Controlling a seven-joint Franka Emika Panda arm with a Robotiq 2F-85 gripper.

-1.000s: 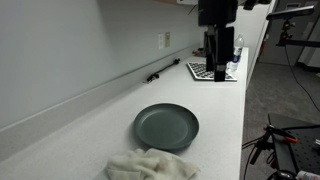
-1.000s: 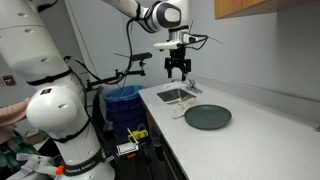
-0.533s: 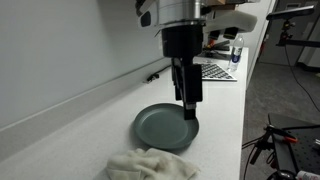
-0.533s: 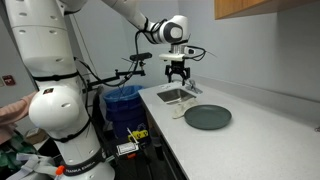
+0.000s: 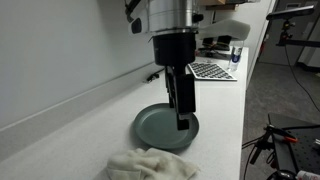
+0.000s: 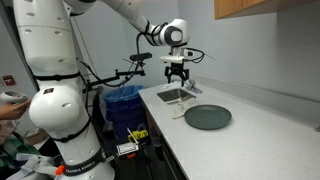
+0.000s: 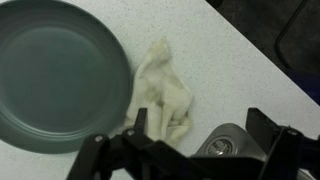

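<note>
My gripper is open and next needs to go down and to the left in the wrist view, onto the cloth's end [image 5: 131,160] [image 7: 168,126] beside the sink. The crumpled folds there are good to pinch.
My gripper [image 5: 183,108] hangs open above the white counter with nothing between its fingers. In an exterior view it stands in front of the dark teal plate [image 5: 160,128]. Seen from the far side, the gripper [image 6: 177,82] hovers over the small steel sink [image 6: 176,96]. The plate [image 6: 208,117] lies to the right of that sink. In the wrist view the gripper [image 7: 203,128] frames the sink's drain [image 7: 222,145]. A crumpled cream cloth [image 7: 160,92] lies just beyond it, beside the plate [image 7: 55,75].
The cloth [image 5: 150,165] lies near the counter's front end, next to the plate. A checkerboard sheet [image 5: 213,71] and a bottle [image 5: 236,53] sit at the far end. A black cable [image 5: 157,75] lies by the wall. A blue bin [image 6: 125,100] stands beside the counter.
The arm has moved a short way above the counter and come down a little. The jaws have stayed open. Plate and cloth have not moved.
</note>
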